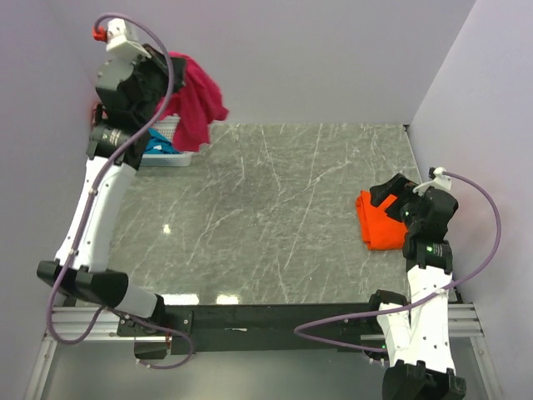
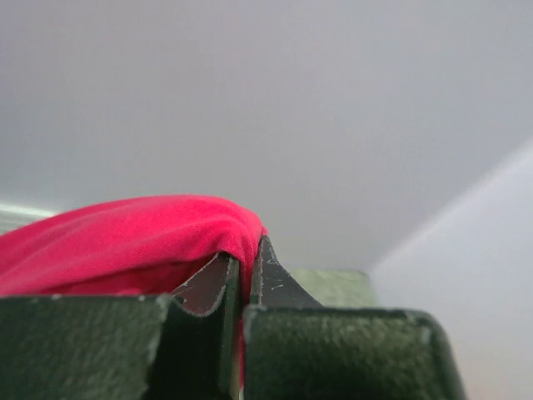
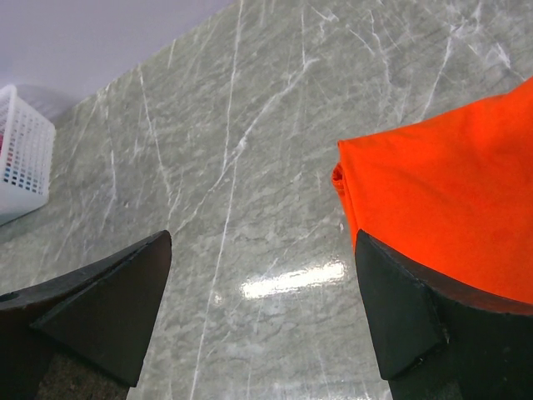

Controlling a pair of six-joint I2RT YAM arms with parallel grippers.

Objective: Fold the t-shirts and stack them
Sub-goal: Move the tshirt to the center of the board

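Observation:
I will next carry the magenta-red t-shirt (image 1: 194, 104) with my left gripper away from the basket, back and down over the middle of the table.
A magenta-red t-shirt (image 1: 194, 104) hangs bunched in the air at the far left, above the basket. My left gripper (image 1: 165, 77) is shut on it; in the left wrist view the cloth (image 2: 125, 237) is pinched between the closed fingers of that gripper (image 2: 243, 258). A folded bright orange t-shirt (image 1: 379, 223) lies flat at the right side of the table. My right gripper (image 1: 390, 200) hovers over its near edge, open and empty (image 3: 262, 250), with the orange cloth (image 3: 441, 192) beside its right finger. A teal t-shirt (image 1: 160, 146) shows in the basket.
A white mesh basket (image 1: 166, 155) stands at the far left against the wall, also seen as the basket (image 3: 21, 158) in the right wrist view. Grey marble tabletop (image 1: 275, 217) spreads between the arms. Walls close in at the back and right.

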